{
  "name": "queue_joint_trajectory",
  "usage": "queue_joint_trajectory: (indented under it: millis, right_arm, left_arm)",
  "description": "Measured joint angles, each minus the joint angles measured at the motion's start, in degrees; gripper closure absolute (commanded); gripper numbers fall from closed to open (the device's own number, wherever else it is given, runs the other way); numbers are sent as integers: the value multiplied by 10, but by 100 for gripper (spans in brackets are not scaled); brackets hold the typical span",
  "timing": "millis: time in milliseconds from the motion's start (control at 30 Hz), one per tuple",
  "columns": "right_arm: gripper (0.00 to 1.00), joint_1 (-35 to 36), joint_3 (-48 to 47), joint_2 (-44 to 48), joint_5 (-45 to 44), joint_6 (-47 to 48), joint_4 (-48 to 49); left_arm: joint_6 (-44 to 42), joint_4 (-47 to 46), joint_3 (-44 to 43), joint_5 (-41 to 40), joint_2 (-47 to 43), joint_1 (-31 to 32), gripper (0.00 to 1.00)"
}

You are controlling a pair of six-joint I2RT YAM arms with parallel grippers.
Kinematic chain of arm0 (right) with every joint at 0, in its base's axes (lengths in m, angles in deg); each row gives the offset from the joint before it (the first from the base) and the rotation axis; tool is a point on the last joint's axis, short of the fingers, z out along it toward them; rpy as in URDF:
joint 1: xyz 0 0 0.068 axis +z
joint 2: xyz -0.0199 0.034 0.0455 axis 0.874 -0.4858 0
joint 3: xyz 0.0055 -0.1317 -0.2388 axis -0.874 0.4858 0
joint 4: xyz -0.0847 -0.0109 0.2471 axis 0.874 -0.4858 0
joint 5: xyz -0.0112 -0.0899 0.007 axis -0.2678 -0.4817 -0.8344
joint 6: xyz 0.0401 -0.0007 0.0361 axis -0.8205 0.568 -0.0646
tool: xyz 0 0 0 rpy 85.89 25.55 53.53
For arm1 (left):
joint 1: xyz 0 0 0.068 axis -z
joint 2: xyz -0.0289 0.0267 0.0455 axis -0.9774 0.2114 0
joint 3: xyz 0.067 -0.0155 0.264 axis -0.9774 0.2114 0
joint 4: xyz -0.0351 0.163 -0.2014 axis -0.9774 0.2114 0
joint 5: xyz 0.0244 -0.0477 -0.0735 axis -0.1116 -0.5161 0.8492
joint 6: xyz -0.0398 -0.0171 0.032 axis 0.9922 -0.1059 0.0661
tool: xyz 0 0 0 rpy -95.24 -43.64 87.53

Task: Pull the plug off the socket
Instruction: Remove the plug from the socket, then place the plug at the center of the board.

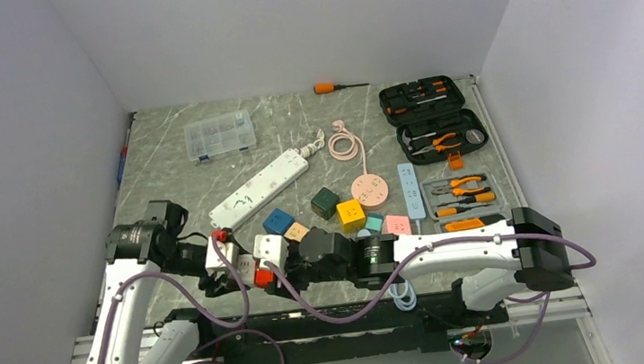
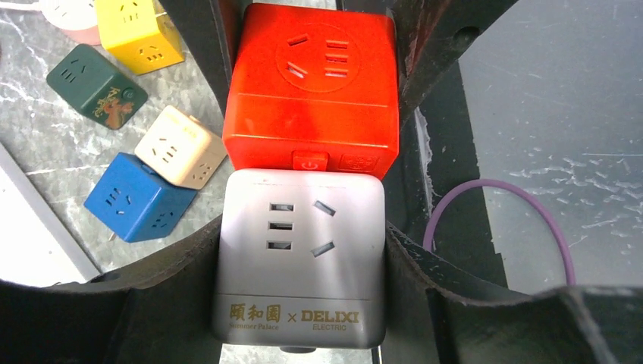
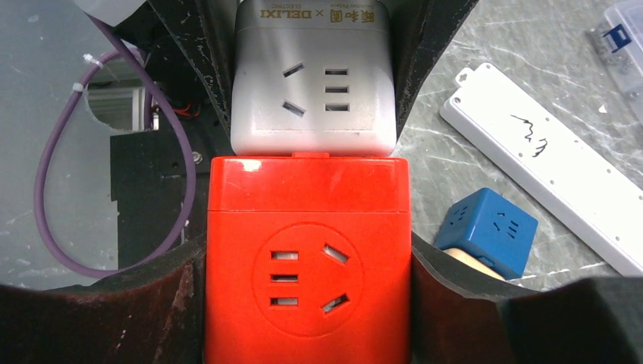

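Observation:
My right gripper will leave the joined grey cube, then go outward and release the red cube near the yellow cube (image 1: 352, 215), which lies outward of it.
A grey-white cube socket (image 2: 299, 258) marked DELIXI and a red cube socket (image 2: 311, 91) are joined face to face, with no gap showing between them. My left gripper (image 2: 303, 254) is shut on the grey cube, a finger (image 2: 174, 273) pressing each side. My right gripper (image 3: 307, 280) is shut on the red cube (image 3: 307, 265), with the grey cube (image 3: 315, 83) straight ahead of it. In the top view the joined pair (image 1: 260, 274) is held between the left gripper (image 1: 224, 269) and the right gripper (image 1: 296, 266) near the table's front edge.
Loose cube sockets lie close behind: blue (image 2: 136, 197), beige (image 2: 180, 145), dark green (image 2: 95, 83), yellow (image 2: 140, 30). A long white power strip (image 1: 260, 187), a pink round socket (image 1: 368, 188), a clear parts box (image 1: 220, 136) and open tool cases (image 1: 433, 116) lie farther back.

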Motion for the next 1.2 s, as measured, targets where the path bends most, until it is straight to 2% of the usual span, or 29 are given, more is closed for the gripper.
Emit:
queue_joint_trajectory:
  millis: [267, 367, 500, 633, 767, 833, 933, 1033, 1200]
  right_arm:
    - [100, 16, 48, 40, -39, -22, 40]
    - [100, 17, 92, 95, -65, -31, -29]
    - [100, 17, 127, 134, -84, -47, -89]
    - [100, 18, 146, 160, -100, -68, -103]
    - [100, 11, 169, 185, -155, -98, -104]
    - [100, -16, 170, 185, -178, -119, -106]
    - [100, -101, 165, 174, -209, -162, -110]
    - [100, -186, 154, 153, -245, -208, -118]
    - [100, -258, 123, 121, -278, -273, -146]
  left_arm:
    - [-10, 13, -11, 16, 14, 6, 100]
    - [-5, 6, -12, -74, 4, -13, 100]
    - [-2, -4, -8, -148, -1, -17, 100]
    - [6, -16, -6, -181, 1, -17, 100]
    - [37, -42, -6, -181, 0, -17, 100]
    - [69, -68, -6, -176, 0, -16, 100]
    - [141, -123, -6, -176, 1, 6, 100]
    - [214, -177, -6, -183, 5, 64, 100]
    - [306, -253, -6, -227, 39, 185, 100]
